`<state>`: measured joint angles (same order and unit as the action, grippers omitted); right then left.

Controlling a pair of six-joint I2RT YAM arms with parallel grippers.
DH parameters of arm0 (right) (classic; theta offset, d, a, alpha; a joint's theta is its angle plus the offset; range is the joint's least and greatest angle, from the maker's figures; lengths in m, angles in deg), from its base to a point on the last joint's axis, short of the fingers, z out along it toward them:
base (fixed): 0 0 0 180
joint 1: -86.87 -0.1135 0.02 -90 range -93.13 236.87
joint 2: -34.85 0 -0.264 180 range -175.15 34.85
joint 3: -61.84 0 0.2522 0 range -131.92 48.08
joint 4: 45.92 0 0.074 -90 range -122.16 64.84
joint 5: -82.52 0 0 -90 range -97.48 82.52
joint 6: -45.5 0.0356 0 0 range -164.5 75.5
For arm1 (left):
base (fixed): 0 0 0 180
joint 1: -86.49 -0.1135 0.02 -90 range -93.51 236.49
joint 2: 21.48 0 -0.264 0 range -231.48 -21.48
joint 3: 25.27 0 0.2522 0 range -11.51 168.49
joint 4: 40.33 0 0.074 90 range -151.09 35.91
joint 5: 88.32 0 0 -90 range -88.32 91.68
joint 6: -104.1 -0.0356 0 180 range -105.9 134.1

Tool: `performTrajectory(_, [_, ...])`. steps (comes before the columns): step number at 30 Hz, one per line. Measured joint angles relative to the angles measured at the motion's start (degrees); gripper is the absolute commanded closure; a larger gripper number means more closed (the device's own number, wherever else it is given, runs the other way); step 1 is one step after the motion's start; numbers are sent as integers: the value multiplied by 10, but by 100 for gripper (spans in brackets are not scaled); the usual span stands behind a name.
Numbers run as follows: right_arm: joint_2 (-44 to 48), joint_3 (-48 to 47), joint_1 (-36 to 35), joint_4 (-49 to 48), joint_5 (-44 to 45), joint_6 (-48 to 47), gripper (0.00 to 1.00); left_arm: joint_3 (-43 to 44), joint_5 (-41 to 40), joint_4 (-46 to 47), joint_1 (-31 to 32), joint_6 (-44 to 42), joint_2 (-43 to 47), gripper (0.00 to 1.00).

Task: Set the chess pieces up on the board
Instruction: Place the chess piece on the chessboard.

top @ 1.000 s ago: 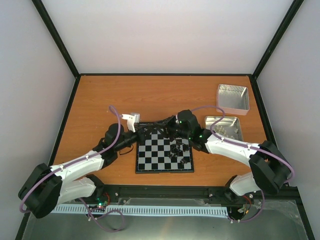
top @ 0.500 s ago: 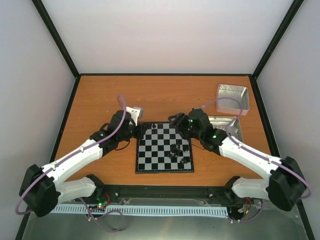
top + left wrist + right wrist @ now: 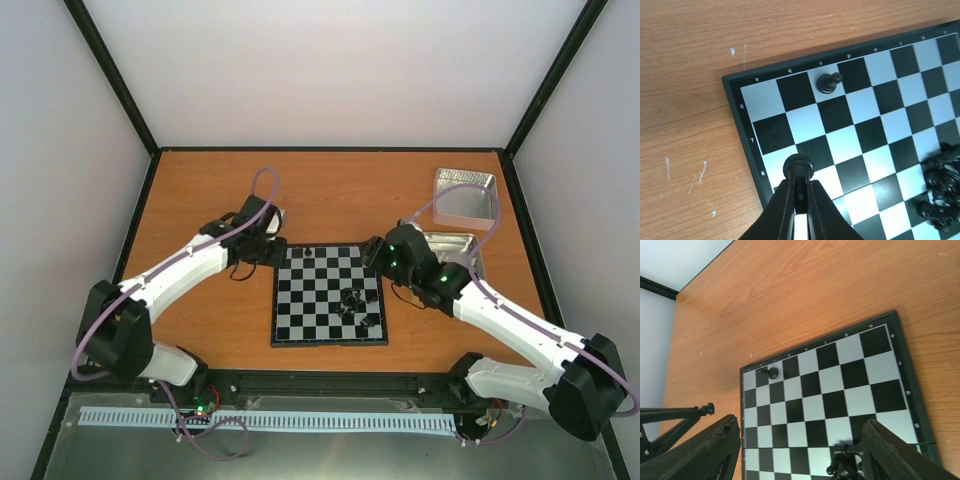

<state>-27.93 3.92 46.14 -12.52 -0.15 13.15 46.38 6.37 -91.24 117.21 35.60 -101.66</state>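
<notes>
I should next move my left gripper down and outward onto the dark far-row square (image 3: pixel 297 252) (image 3: pixel 796 91) beside the standing black piece and let go of its piece there, because that square is empty.
The board (image 3: pixel 300 325) lies in the middle of the table. One black piece (image 3: pixel 308 250) stands alone on its far row, also in the left wrist view (image 3: pixel 829 83) and the right wrist view (image 3: pixel 771 373). A pile of black chess pieces (image 3: pixel 355 305) lies on the board's right side. My left gripper (image 3: pixel 270 256) hovers at the board's far left edge, shut on a black piece (image 3: pixel 798 165) whose round base sticks out past the fingertips. My right gripper (image 3: pixel 372 255) is at the far right edge, open wide (image 3: pixel 800 450) and empty, with the pile (image 3: pixel 845 465) near its right finger.
Two square silver tins stand at the back right: one (image 3: pixel 466 195) near the corner, another (image 3: pixel 455 250) holding small pale pieces just behind my right arm. Black frame rails border the table.
My right gripper opened and pulled back to the right, leaving a piece in my left gripper. My left arm lowered at the board's far left edge, still gripping its piece.
</notes>
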Motion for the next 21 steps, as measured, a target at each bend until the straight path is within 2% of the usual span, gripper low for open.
performTrajectory(11, [28,5,2,40,61,-54,33,62,-10,-35,-4,-22,-110,99])
performTrajectory(21, [32,18,3,45,76,-73,33,94,-11,-54,-5,-41,-175,99])
